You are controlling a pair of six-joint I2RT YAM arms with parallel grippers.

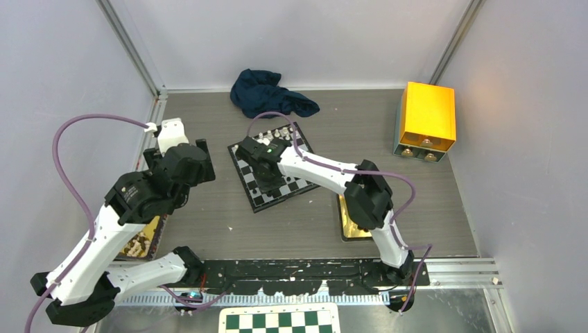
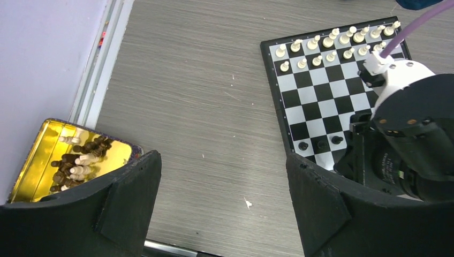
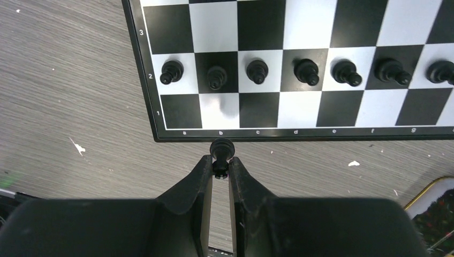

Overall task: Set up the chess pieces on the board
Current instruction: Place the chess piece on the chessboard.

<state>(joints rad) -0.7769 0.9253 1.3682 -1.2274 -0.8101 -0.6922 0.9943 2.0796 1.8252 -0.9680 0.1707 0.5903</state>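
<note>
Next, my right gripper moves down and to the left in the wrist view onto the near a-file corner to release the piece, since that square is bare.
The board lies mid-table, slightly turned. White chess pieces fill its two far rows. Black pawns stand along row 2, and row 1 in front of them is bare. My right gripper is shut on a black piece, held just off the board's near edge by the b file. From above, that gripper hovers over the board's near side. My left gripper is open and empty above bare table, between the board and a gold tin holding loose pieces.
A blue cloth lies behind the board. A yellow box stands at the back right. A second gold tin part sits under the right arm. A green-and-white checkered board lies at the near edge.
</note>
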